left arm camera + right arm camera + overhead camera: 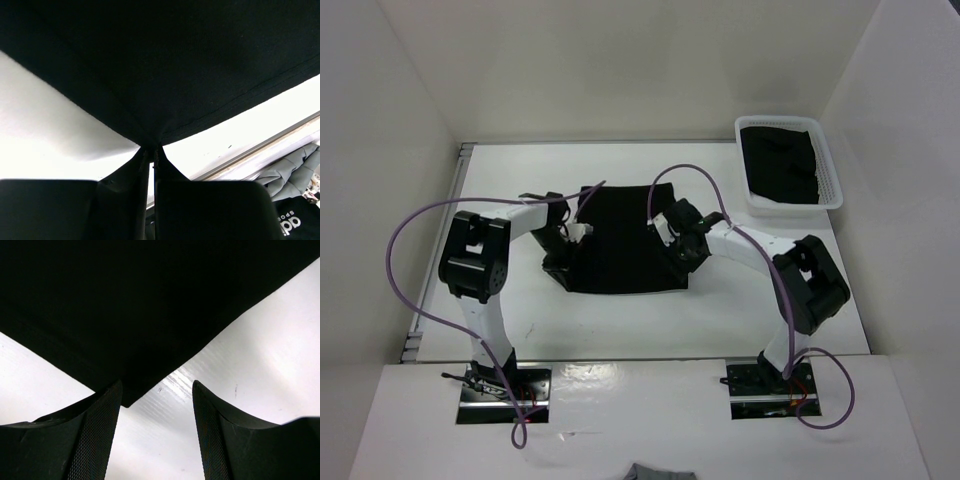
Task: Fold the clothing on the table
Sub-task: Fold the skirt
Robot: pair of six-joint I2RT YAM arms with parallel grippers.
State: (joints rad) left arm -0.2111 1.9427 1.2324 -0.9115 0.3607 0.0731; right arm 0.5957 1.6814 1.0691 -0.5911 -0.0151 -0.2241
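Next, my left gripper carries the held corner of the clothing outward and releases it over the clothing's far corner (587, 191), which lies outward of my left gripper.
The black clothing (620, 240) lies spread on the white table (620, 325), between the two arms. My left gripper (560, 243) is at its left edge. In the left wrist view the left gripper (151, 150) is shut on a corner of the clothing (165, 65), which rises taut from the fingertips. My right gripper (678, 252) is at the garment's right side. In the right wrist view the right gripper (156, 385) is open over bare table (250, 365), with a corner of the clothing (125, 340) just in front of its left finger (100, 435).
A white mesh basket (832, 180) holding a black fabric heap (780, 165) stands at the back right. White walls close in the table on three sides. Past the table's metal edge strip (265, 145) lies a grey garment (295, 167).
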